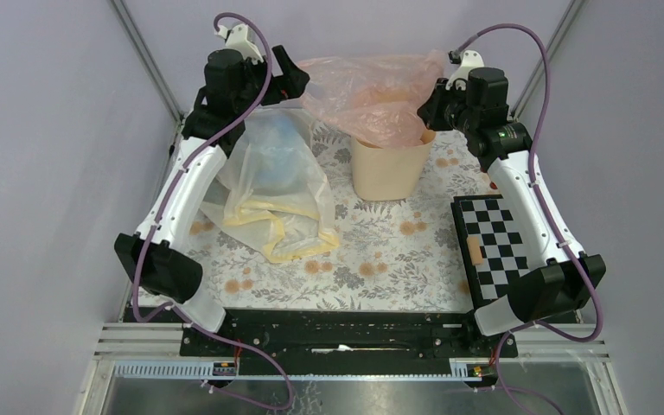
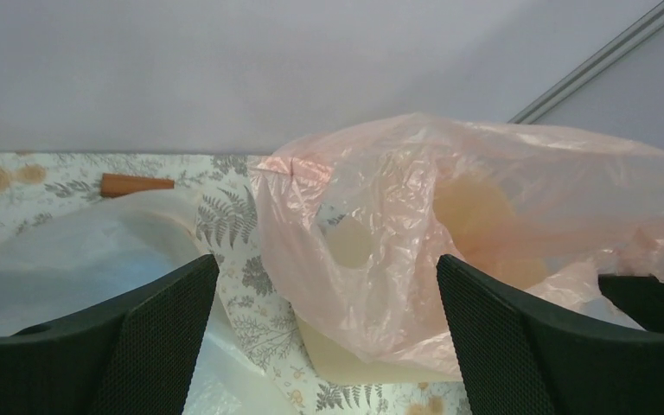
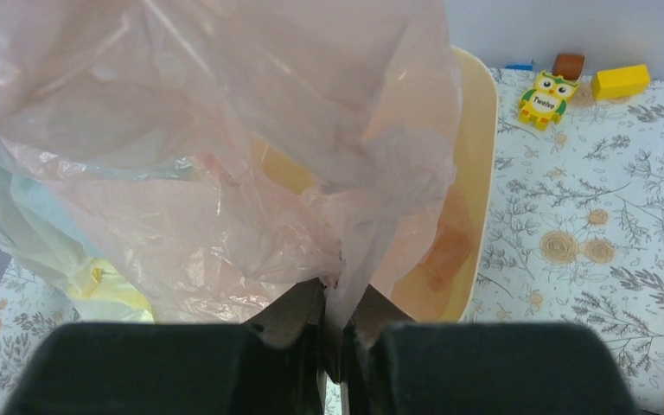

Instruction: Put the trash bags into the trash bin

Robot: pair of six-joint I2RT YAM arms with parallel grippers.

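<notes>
My left gripper shifts a little toward the bin next, onto the pale pink trash bag's free edge [image 1: 309, 80] [image 2: 292, 180], since only my right gripper holds the bag.
The pale pink trash bag [image 1: 367, 91] is spread over the mouth of the cream-beige trash bin [image 1: 385, 173] at the back middle. My right gripper [image 1: 430, 114] is shut on the bag's edge at the bin's right rim; in the right wrist view the film [image 3: 225, 156] runs down between the closed jaws [image 3: 337, 303], with the bin [image 3: 471, 173] behind. My left gripper [image 1: 294, 82] is open and empty just left of the bag; in its wrist view the pink bag [image 2: 415, 225] hangs ahead of the spread fingers [image 2: 164, 328]. A bluish-clear and pale yellow bag pile [image 1: 272, 190] lies on the table's left.
A chequered board [image 1: 494, 246] lies at the right under my right arm. Small toy blocks and an owl figure [image 3: 546, 97] sit beyond the bin on the floral tablecloth [image 1: 380, 251]. An orange piece [image 2: 134, 184] lies at the far left. Walls close the back.
</notes>
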